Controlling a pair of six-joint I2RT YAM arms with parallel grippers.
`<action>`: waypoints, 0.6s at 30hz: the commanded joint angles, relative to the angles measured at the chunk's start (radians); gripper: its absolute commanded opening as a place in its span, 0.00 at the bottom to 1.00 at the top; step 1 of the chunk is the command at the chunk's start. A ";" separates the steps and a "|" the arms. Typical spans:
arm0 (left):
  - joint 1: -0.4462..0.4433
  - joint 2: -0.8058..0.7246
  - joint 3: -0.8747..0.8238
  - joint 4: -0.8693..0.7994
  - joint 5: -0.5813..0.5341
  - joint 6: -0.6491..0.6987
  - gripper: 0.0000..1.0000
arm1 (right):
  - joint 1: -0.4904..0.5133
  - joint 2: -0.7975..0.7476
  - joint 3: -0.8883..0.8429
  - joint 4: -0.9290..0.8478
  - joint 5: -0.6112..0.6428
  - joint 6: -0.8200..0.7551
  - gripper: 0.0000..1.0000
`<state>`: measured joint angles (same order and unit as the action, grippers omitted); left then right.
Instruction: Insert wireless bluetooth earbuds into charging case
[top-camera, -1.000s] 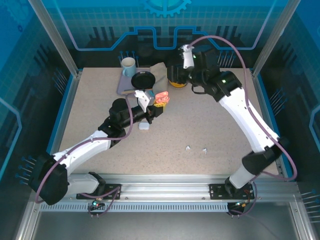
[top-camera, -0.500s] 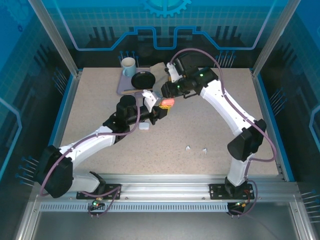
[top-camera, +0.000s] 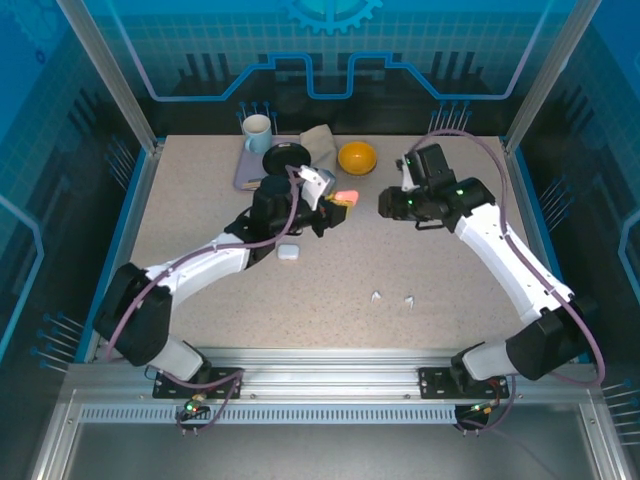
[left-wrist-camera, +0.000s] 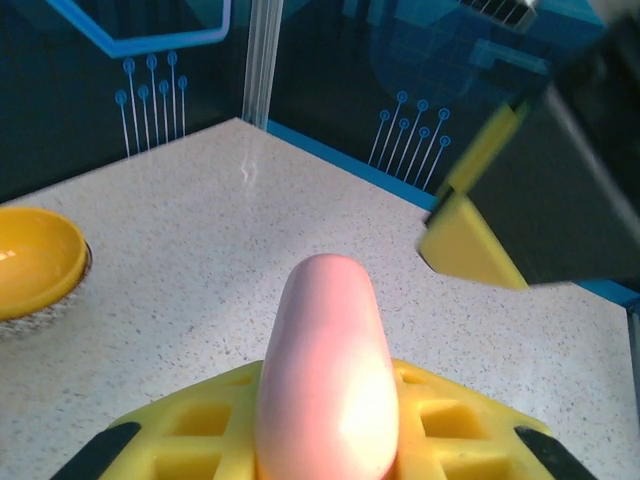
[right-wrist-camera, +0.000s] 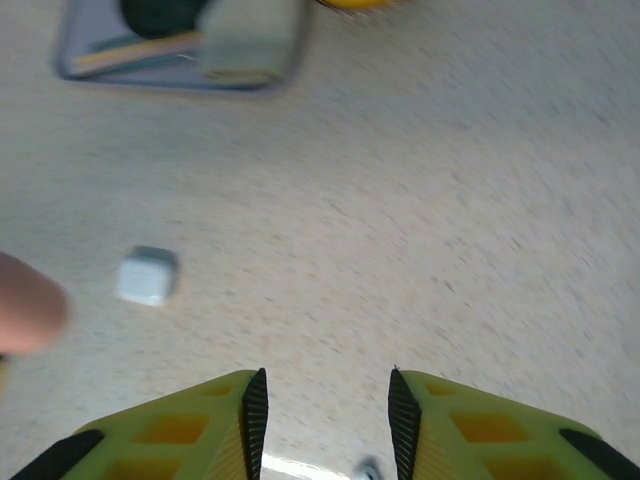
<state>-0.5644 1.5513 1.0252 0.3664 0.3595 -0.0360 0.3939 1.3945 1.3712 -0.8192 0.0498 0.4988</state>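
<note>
My left gripper tilts its fingers down next and lowers the salmon-pink case (top-camera: 345, 196) to release it on the bare tabletop below, between the yellow bowl and the earbuds.
My left gripper (top-camera: 338, 204) is shut on a salmon-pink charging case (top-camera: 345, 196), held above the table; in the left wrist view the rounded case (left-wrist-camera: 325, 370) stands up between the yellow fingers (left-wrist-camera: 190, 440). My right gripper (top-camera: 384, 203) hovers just right of it, open and holding nothing (right-wrist-camera: 322, 410). A white charging case (top-camera: 288, 253) lies on the table below the left gripper, and the right wrist view has it at the left (right-wrist-camera: 148, 276). Two white earbuds (top-camera: 377, 296) (top-camera: 409, 300) lie apart from the cases toward the table's front.
A grey tray (top-camera: 248, 172) at the back holds a mug (top-camera: 257, 128), a black round thing (top-camera: 285, 158) and a folded cloth (top-camera: 318, 140). A yellow bowl (top-camera: 357, 156) sits beside it. Blue-edged walls close in the table.
The right gripper, which reached the pink case half a second ago, has swung back to the right, uncovering the yellow bowl. The left gripper has shifted slightly right with the case.
</note>
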 joint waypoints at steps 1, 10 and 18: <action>-0.022 0.102 0.078 -0.077 -0.011 -0.126 0.00 | -0.023 -0.063 -0.108 0.071 -0.001 0.084 0.40; -0.038 0.582 0.605 -0.547 0.138 -0.465 0.00 | -0.022 -0.133 -0.325 0.165 -0.018 0.165 0.40; -0.042 0.853 0.936 -0.816 0.183 -0.505 0.04 | 0.002 -0.149 -0.345 0.158 0.002 0.179 0.40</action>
<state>-0.6037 2.3573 1.8580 -0.2577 0.4980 -0.4957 0.3813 1.2709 1.0298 -0.6811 0.0452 0.6575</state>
